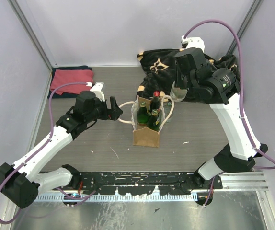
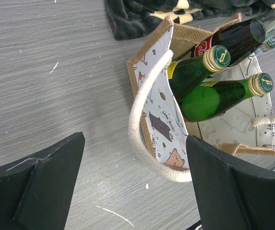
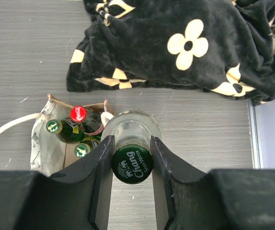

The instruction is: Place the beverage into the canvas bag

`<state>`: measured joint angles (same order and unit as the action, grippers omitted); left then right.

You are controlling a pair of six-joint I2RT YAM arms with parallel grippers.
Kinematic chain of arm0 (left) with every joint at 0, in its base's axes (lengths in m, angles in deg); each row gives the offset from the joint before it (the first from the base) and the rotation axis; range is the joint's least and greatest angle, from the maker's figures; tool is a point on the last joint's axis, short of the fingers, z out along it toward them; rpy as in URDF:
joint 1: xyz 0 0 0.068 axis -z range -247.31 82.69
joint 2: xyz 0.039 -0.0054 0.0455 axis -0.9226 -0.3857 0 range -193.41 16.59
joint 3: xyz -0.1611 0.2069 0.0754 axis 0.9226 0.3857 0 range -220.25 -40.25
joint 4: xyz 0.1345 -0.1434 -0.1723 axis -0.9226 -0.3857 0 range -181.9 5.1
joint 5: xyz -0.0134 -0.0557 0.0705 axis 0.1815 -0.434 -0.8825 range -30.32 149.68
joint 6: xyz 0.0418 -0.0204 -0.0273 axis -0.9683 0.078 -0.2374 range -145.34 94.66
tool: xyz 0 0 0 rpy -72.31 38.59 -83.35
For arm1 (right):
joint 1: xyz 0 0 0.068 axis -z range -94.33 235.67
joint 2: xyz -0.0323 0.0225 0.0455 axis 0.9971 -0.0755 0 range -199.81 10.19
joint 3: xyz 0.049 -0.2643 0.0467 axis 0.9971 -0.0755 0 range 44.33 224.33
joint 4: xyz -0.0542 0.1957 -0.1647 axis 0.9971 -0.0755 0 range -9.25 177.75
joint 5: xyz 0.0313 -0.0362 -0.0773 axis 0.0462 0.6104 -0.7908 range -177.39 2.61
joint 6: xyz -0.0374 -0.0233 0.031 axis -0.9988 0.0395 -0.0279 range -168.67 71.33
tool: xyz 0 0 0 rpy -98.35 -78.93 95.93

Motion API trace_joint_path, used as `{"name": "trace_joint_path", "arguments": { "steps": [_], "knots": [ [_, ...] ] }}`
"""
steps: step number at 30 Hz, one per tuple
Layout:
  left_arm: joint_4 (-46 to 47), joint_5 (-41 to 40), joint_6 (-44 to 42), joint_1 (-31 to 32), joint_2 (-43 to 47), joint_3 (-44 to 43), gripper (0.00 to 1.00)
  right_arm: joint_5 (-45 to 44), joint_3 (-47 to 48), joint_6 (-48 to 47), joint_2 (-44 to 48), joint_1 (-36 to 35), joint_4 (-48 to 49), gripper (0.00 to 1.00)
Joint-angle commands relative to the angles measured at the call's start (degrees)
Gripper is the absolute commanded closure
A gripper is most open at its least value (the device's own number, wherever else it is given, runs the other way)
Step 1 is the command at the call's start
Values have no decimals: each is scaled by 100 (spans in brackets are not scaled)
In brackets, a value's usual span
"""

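Observation:
The bag's near corner (image 1: 140,127) is empty, so next I will move my right gripper back and to the left in the top view, then lower the beverage (image 1: 176,93) and let go of it there.
The canvas bag (image 1: 146,135) stands upright mid-table, its mouth open. Inside are two green bottles (image 1: 153,120) and a dark red-capped bottle (image 1: 155,98). My right gripper (image 3: 131,160) is shut on the neck of the beverage (image 3: 131,128), a clear glass bottle with a green cap. It hangs upright just right of the bag's rim, by the right handle (image 1: 168,103). In the top view the beverage (image 1: 176,93) shows under the right gripper (image 1: 183,80). My left gripper (image 1: 114,109) stands open and holds nothing, beside the bag's left cream handle (image 2: 136,120), with the printed lining (image 2: 162,122) ahead.
A black cloth with cream flowers (image 1: 166,60) lies behind the bag, reaching the right wall. A folded red towel (image 1: 70,79) sits at the back left corner. White walls enclose the table on three sides. A black rail (image 1: 142,182) runs along the near edge.

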<state>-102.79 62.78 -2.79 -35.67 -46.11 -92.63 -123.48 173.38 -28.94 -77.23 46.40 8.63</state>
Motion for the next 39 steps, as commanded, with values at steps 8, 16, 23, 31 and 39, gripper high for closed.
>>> {"name": "trace_joint_path", "arguments": {
  "steps": [8,16,23,31,39],
  "knots": [
    [-19,24,-49,-12,142,-36,6,978,451,-109,107,-233,1334,99],
    [-8,20,-57,-9,124,-20,6,742,-200,125,160,-983,1650,99],
    [-12,19,-63,-15,165,12,6,601,-831,252,73,-1381,2062,99],
    [-19,-1,-87,-12,214,93,6,760,-1827,406,134,-1449,2692,99],
    [13,-10,-101,-17,214,126,6,813,-2598,518,162,-1461,3141,99]
  ]
}}
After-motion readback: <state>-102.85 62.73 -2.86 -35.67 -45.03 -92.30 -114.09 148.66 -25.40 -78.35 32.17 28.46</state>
